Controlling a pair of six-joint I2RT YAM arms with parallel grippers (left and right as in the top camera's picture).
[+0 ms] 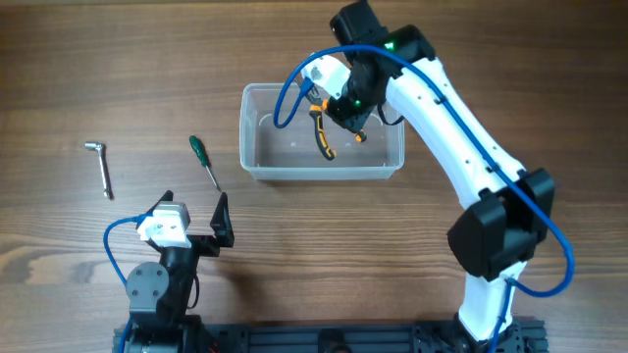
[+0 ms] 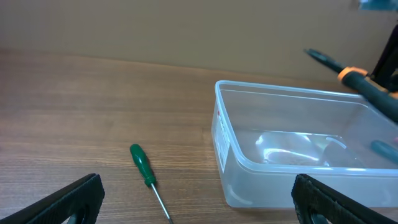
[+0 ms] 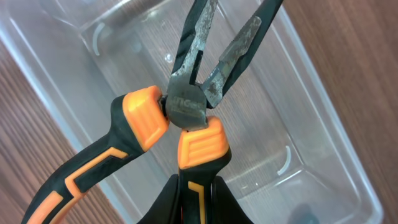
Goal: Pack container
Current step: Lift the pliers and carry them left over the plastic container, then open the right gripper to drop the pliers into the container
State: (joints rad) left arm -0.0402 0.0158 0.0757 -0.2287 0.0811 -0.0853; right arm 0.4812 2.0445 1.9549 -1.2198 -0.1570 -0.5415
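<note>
The pliers already hang above the tub's bare bottom, within the tub's sides, so next my right gripper will go down a little toward it and open to let them go.
The container is a clear plastic tub at the middle of the table. It shows as the container in the left wrist view and the container in the right wrist view, and nothing lies on its floor. My right gripper is shut on one handle of black-and-orange pliers and holds them over the tub's middle. From the right wrist, the pliers' nose points up, away from the gripper, one handle splayed left, with the gripper clamped on the other. My left gripper rests open near the table's front, and nothing sits between the fingers of the gripper.
A green-handled screwdriver lies left of the tub; it is the screwdriver just ahead of my left fingers. An L-shaped metal key lies further left. The pliers' handle juts over the tub's middle.
</note>
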